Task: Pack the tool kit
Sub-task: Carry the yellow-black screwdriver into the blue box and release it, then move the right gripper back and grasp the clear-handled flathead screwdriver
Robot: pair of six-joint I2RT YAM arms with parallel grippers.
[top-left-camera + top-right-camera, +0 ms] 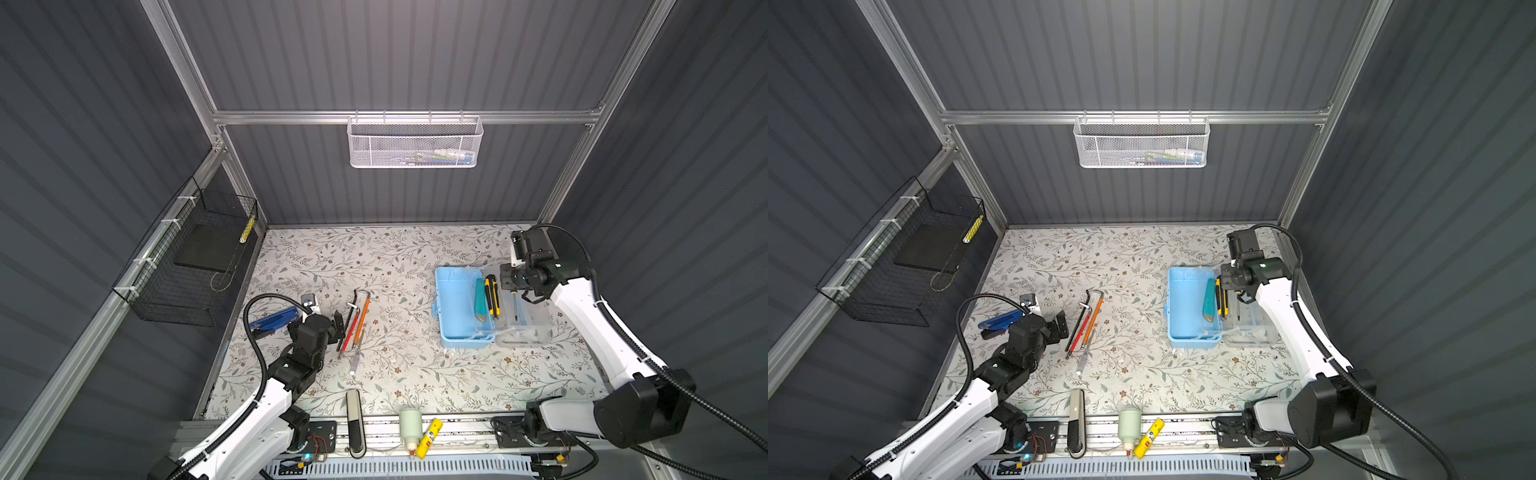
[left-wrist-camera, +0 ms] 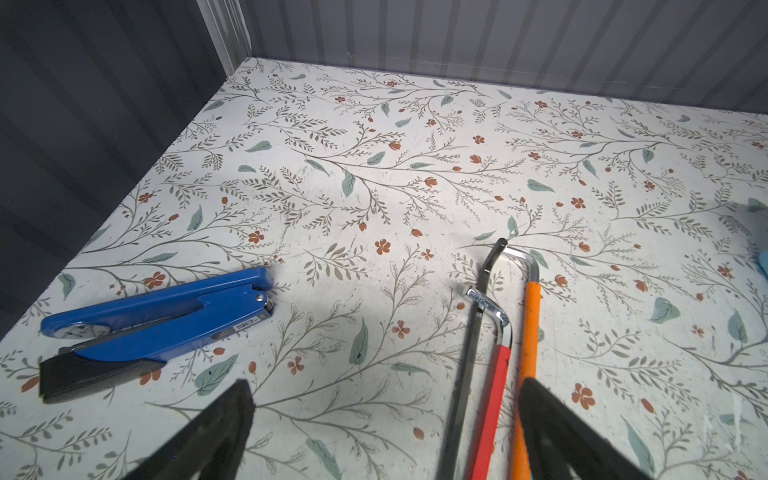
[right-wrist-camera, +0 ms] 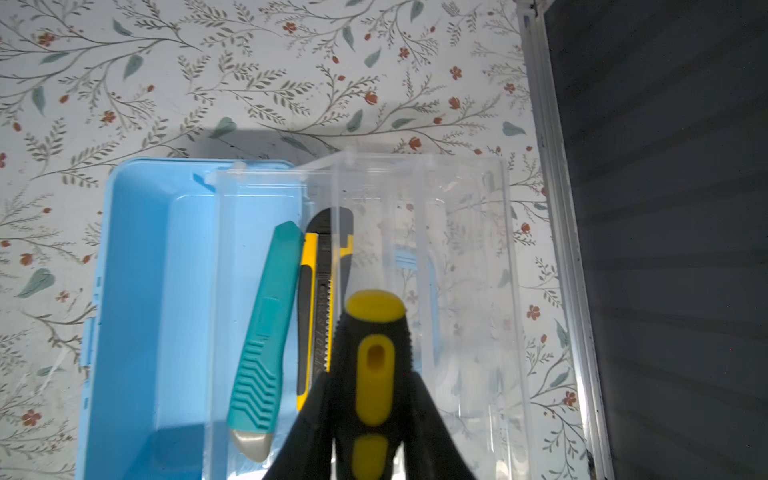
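I need to lower my right gripper into the clear lid [image 3: 461, 257] next, beside the yellow-black knife, and let go of the screwdriver, since that part of the lid is still empty.
The tool kit [image 1: 455, 307] lies open at the right in both top views, a light-blue box [image 3: 141, 291] with its clear lid [image 3: 461, 257] folded out beside it. A teal knife [image 3: 266, 332] and a yellow-black knife [image 3: 318, 266] rest along the hinge side. My right gripper [image 3: 372, 380] is shut on a black-and-yellow screwdriver [image 3: 376, 328]; its shaft [image 1: 515, 307] hangs over the lid. My left gripper [image 2: 386, 386] stands open low over the table, its right finger above the orange hex key [image 2: 528, 328], beside a red one [image 2: 494, 386] and a black one [image 2: 473, 332].
A blue stapler-like tool [image 2: 158, 316] lies left of the left gripper. A silvery pen-shaped tool [image 1: 356, 357] lies below the hex keys. A white mesh basket [image 1: 415, 143] hangs on the back rail, a black wire basket [image 1: 191, 266] on the left wall. A bottle [image 1: 410, 428] and yellow tube [image 1: 430, 438] sit on the front rail.
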